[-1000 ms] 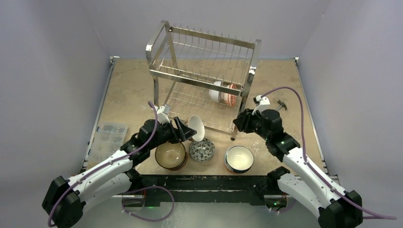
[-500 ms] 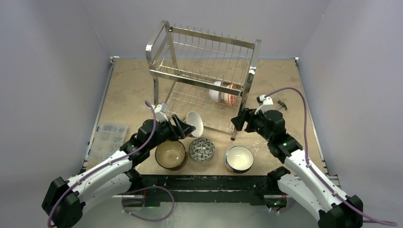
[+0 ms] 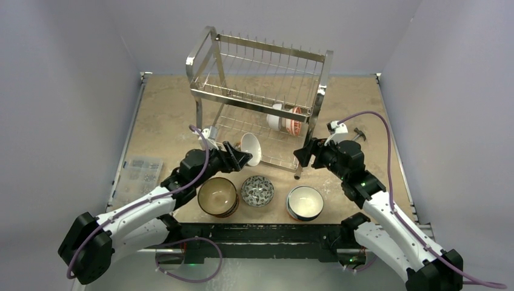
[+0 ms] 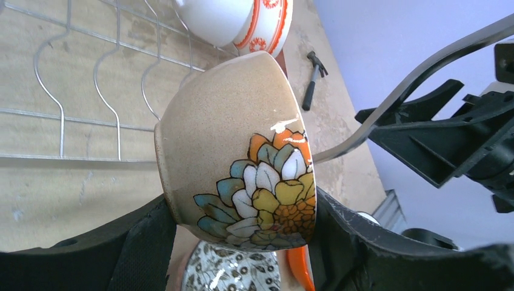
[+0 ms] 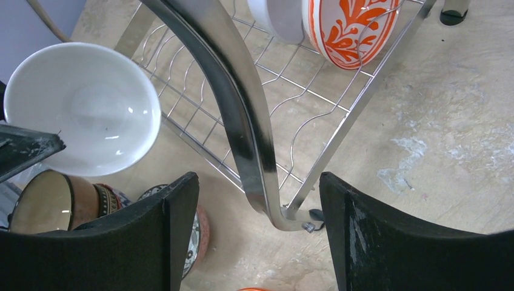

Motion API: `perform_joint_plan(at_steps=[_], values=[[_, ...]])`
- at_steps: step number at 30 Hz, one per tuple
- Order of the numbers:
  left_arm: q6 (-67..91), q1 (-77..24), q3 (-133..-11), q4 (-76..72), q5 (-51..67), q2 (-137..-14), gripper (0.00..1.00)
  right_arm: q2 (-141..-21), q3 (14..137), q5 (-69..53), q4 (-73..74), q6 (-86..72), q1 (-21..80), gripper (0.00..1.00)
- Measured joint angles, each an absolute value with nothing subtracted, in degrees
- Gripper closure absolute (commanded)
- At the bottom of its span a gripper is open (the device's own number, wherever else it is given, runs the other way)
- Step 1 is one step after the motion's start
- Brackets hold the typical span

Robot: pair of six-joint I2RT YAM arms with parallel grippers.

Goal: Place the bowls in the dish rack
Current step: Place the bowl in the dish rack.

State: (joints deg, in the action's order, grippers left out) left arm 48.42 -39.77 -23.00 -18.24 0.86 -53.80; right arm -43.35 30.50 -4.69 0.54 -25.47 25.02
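The dish rack's empty wires [image 3: 256, 119] beside the white bowl are outward of my left gripper's fingers. My left gripper needs to move outward and down to release the tan bowl.
My left gripper [image 3: 238, 159] is shut on a tan bowl [image 4: 239, 151] with a painted flower and a white inside [image 3: 251, 149]. It holds the bowl on its side at the front of the dish rack's [image 3: 260, 97] lower tier. Two bowls, one white and one orange-patterned [image 3: 293, 120], stand in that tier at the right. My right gripper [image 3: 301, 154] is open and empty, its jaws either side of the rack's front right leg [image 5: 254, 139]. On the table in front lie a brown bowl [image 3: 217, 196], a grey patterned bowl [image 3: 257, 190] and a white-inside bowl [image 3: 304, 202].
A small hammer [image 3: 359, 133] lies on the table right of the rack. A clear box of small parts [image 3: 137, 173] sits at the left edge. The rack's upper tier holds no bowls.
My left gripper has carried the tan bowl up and away from me, to the rack's lower tier. My right gripper has risen slightly and opened wider.
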Motion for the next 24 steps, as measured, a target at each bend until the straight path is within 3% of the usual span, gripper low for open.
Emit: perform_joint_plan(at_steps=[24], values=[[26.0, -38.5, -30.3, -35.1, -5.0, -73.9, 1.0, -43.5, 29.8, -7.4, -0.6, -24.4, 25.0, 0.24]])
